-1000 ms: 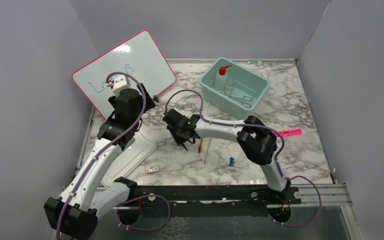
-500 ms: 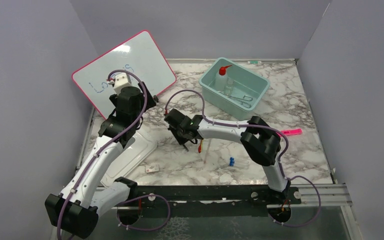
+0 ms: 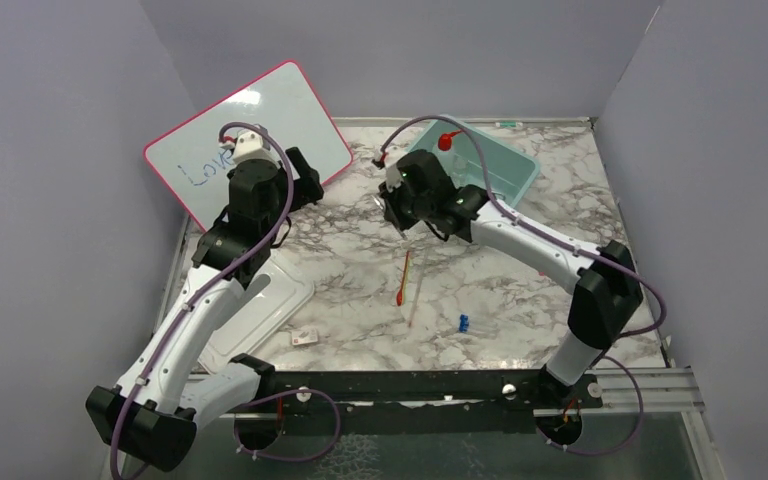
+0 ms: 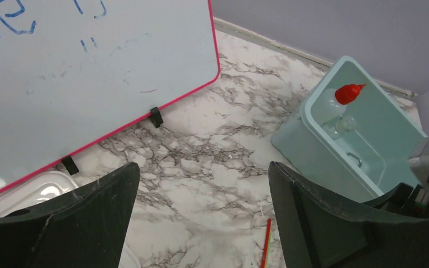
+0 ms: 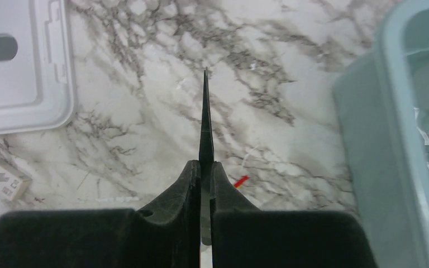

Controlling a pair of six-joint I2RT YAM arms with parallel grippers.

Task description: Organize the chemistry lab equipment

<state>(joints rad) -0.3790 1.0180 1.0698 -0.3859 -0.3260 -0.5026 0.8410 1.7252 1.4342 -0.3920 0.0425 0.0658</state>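
The tweezers (image 5: 205, 123) will go into the teal bin's open inside, because the squeeze bottle already stands there. I will lift my right gripper over the bin's side and lower them in.
My right gripper (image 3: 392, 208) is shut on thin metal tweezers (image 5: 205, 123), seen edge-on and pointing away from the fingers, above the marble just left of the teal bin (image 3: 520, 170). The clear squeeze bottle with a red cap (image 3: 447, 140) stands in the bin and also shows in the left wrist view (image 4: 348, 92). A thin red stick (image 3: 402, 278) and a clear rod (image 3: 415, 300) lie on the table's middle. My left gripper (image 3: 305, 185) is open and empty, hovering by the whiteboard's lower edge. I see no brush.
The pink-framed whiteboard (image 3: 245, 135) leans at the back left. A white plastic lid (image 3: 260, 310) lies under the left arm, with a small white box (image 3: 305, 338) near it. A small blue piece (image 3: 463, 322) lies front of centre.
My right arm rose from the table's middle and swung back toward the bin with the tweezers in its jaws. My left gripper shifted slightly toward the back.
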